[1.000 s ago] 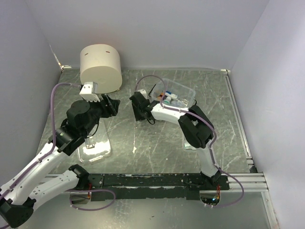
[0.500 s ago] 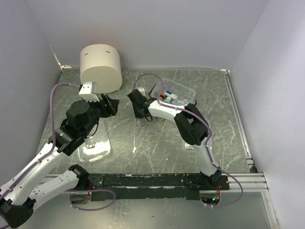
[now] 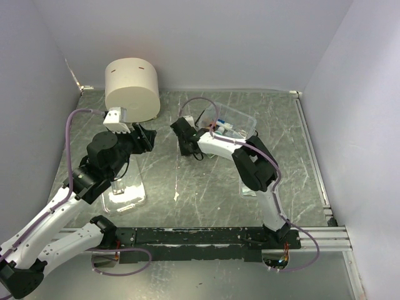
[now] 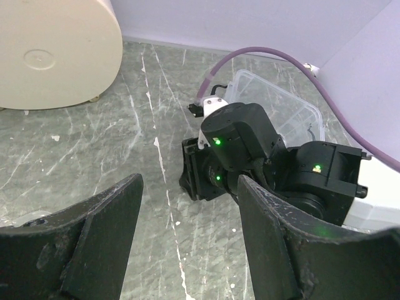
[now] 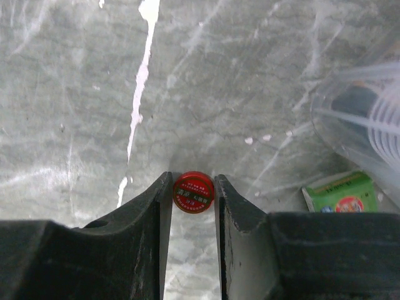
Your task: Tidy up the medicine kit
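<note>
The right gripper moves up, back and to the right in the top view, over the clear plastic piece (image 3: 247,189), next. It then releases the red tin its fingers pinch.
The medicine kit (image 3: 236,120) is a clear plastic box at the back middle of the table with small items inside; its wall also shows in the right wrist view (image 5: 365,119) and its rim in the left wrist view (image 4: 278,109). My right gripper (image 5: 193,181) points down at the table just left of the kit (image 3: 185,145), its two fingers pressed on either side of a small round red tin (image 5: 193,192) that is held just above the table. My left gripper (image 4: 187,187) hovers open to the left (image 3: 145,139), nothing between its fingers, facing the right arm.
A large cream cylinder (image 3: 131,87) stands at the back left. A clear plastic piece (image 3: 124,189) lies under the left arm and another (image 3: 249,187) under the right arm. A green packet (image 5: 340,195) lies beside the kit's wall. Grey walls close in three sides.
The right gripper's jaws have narrowed from wide apart until they press on the red tin, and its wrist shifted slightly. The left arm has not moved.
</note>
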